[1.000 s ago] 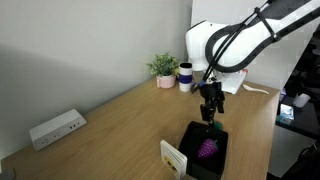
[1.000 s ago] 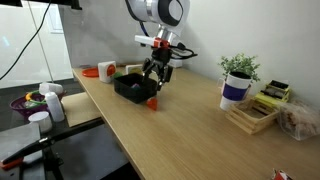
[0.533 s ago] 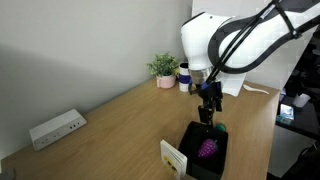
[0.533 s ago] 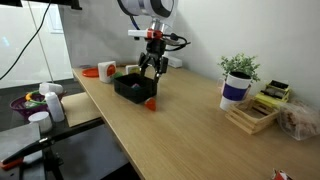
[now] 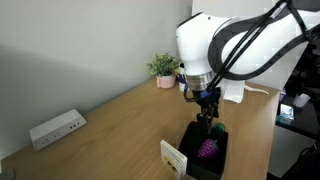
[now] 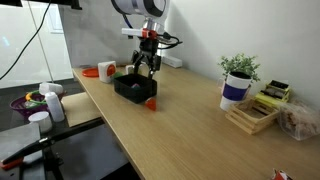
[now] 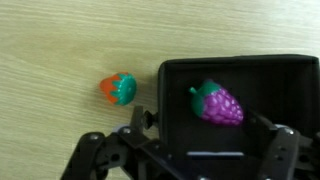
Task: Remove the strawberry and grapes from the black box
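The strawberry [image 7: 118,89] already sits outside the black box, and the purple grapes [image 7: 220,106] lie below my gripper. My gripper needs to move down into the black box and close around the grapes.
The black box [image 7: 290,100] fills the right half of the wrist view. The purple grapes [image 7: 218,104] with a green top lie inside it. The strawberry [image 7: 118,89], red with a green cap, lies on the wooden table just left of the box. My gripper [image 7: 190,152] is open and empty, hovering above the box with its fingers [image 7: 95,152] spread wide. In both exterior views the gripper [image 5: 207,112] [image 6: 143,70] hangs over the box [image 5: 190,135] [image 6: 125,90]. The grapes [image 5: 207,149] show in the box and the strawberry [image 6: 151,102] lies beside it.
A white-and-tan card stand [image 5: 174,156] stands at the box's near end. A potted plant [image 5: 164,68] [image 6: 238,70] and a cup [image 5: 185,76] stand at the back. A white power strip [image 5: 56,127], a wooden rack [image 6: 255,112] and a fruit bowl [image 6: 32,102] are around.
My gripper has risen from beside the strawberry and moved over the box, still open and empty. The strawberry and grapes have not moved.
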Robot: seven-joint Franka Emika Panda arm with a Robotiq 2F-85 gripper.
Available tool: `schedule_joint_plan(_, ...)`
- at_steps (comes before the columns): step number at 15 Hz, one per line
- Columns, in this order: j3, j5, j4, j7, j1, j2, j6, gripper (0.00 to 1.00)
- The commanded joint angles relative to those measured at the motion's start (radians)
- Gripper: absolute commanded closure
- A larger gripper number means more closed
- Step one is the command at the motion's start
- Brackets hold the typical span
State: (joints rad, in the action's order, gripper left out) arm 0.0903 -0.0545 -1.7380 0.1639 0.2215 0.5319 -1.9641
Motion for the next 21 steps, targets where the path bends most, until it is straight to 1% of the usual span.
schedule_joint_plan(1, 0.026, 0.011, 0.03, -0.072, -0.008, 0.027, 0.002, 0.0)
schedule_joint_plan(5, 0.046, 0.021, 0.075, -0.126, -0.005, 0.079, 0.032, 0.0)
schedule_joint_plan(11, 0.059, 0.018, 0.15, -0.165, 0.001, 0.17, 0.074, 0.0)
schedule_joint_plan(21, 0.061, 0.021, 0.231, -0.186, -0.001, 0.239, 0.129, 0.0)
